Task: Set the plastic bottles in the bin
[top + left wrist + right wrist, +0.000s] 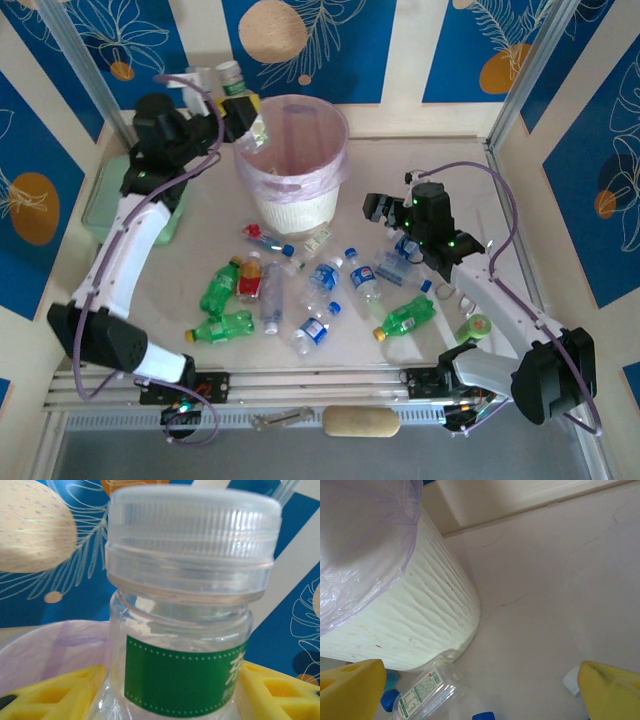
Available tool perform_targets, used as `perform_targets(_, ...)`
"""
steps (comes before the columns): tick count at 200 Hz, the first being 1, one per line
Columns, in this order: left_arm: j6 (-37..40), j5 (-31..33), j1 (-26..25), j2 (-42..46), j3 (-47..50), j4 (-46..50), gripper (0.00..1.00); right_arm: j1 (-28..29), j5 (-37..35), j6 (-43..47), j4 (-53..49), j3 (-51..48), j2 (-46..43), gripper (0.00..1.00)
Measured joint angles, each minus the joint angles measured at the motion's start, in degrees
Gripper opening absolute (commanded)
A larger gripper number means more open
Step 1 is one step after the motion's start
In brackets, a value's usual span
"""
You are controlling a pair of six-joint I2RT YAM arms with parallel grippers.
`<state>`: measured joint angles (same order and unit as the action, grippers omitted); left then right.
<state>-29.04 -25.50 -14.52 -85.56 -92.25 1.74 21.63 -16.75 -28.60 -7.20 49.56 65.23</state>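
Observation:
The clear bottle will go past the bin's rim next as I swing my left gripper over. Then my left gripper will go down inside the liner [50,645] to release the bottle.
My left gripper [243,108] is raised beside the left rim of the bin [290,195], shut on a clear bottle [230,78] with a white cap and green label. In the left wrist view that bottle [190,605] stands upright between the yellow fingers [60,690], above the pink liner [50,645]. Several bottles lie on the table in front of the bin: green ones [220,288], blue-labelled clear ones [322,278], and a red-labelled one [250,275]. My right gripper [380,208] hovers open, right of the bin. In its wrist view the gripper [480,680] faces the bin wall [420,620] and a clear bottle [427,690].
A pale-green lidded box [100,205] lies at the left under my left arm. A green bottle [474,327] sits near my right arm's base. Patterned walls close in the table on three sides. Bare table [550,605] stretches right of the bin.

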Motion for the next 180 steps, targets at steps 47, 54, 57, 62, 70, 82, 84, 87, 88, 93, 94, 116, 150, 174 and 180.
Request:
perform_targets(47, 6.14, 1.07, -5.33, -14.23, -14.62, 5.33, 0.45, -0.68, -0.02, -0.46, -0.04, -2.27, -3.89, 0.99)
perform_targets(54, 7.52, 1.60, -5.99, -16.13, -16.98, 6.84, 0.45, -0.81, -0.04, -0.57, -0.09, -2.58, -4.46, 0.99)
perform_targets(57, 8.37, 1.92, -6.27, -16.92, -17.81, 7.43, 0.46, -0.87, -0.04, -0.61, -0.09, -2.73, -4.74, 0.99)
perform_targets(62, 9.33, 2.45, -6.71, -18.01, -19.21, 8.41, 0.46, -0.94, -0.04, -0.61, -0.09, -2.91, -5.09, 0.99)
perform_targets(70, 11.52, 3.65, -7.56, -19.87, -21.24, 10.51, 0.46, -1.11, -0.07, -0.63, -0.07, -3.30, -5.62, 0.99)
perform_targets(82, 14.53, 5.51, -8.79, -22.03, -23.63, 13.57, 0.47, -1.42, -0.07, -0.83, -0.09, -3.87, -6.38, 0.99)
perform_targets(84, 15.10, 5.88, -9.01, -22.47, -23.93, 14.12, 0.47, -1.49, -0.09, -0.85, -0.07, -3.98, -6.56, 0.99)
perform_targets(87, 15.93, 6.36, -9.31, -22.91, -24.37, 14.86, 0.47, -1.57, -0.11, -0.87, -0.07, -4.15, -6.71, 0.99)
perform_targets(88, 16.24, 6.58, -9.44, -23.15, -24.61, 15.30, 0.47, -1.57, -0.11, -0.90, -0.07, -4.22, -6.78, 0.99)
perform_targets(93, 17.53, 7.43, -9.99, -24.00, -25.33, 16.57, 0.47, -1.70, -0.24, -1.03, -0.07, -4.48, -7.08, 0.99)
perform_targets(94, 17.68, 7.52, -10.05, -24.11, -25.44, 16.79, 0.47, -1.75, -0.24, -1.03, -0.09, -4.55, -7.17, 0.99)
perform_targets(116, 22.12, 10.49, -11.74, -27.39, -27.80, 22.08, 0.48, -2.21, -0.28, -1.46, -0.09, -5.44, -8.00, 0.99)
perform_targets(150, 26.64, 13.70, -12.57, -32.70, -31.47, 29.79, 0.49, -2.54, -0.26, -1.90, -0.04, -5.51, -8.07, 0.99)
perform_targets(174, 28.89, 15.61, -12.76, -35.15, -32.17, 33.81, 0.50, -2.58, -0.26, -1.90, -0.02, -5.57, -8.07, 0.99)
perform_targets(180, 29.29, 16.00, -12.79, -35.58, -32.20, 34.62, 0.51, -2.58, -0.26, -1.90, 0.00, -5.62, -8.07, 0.99)
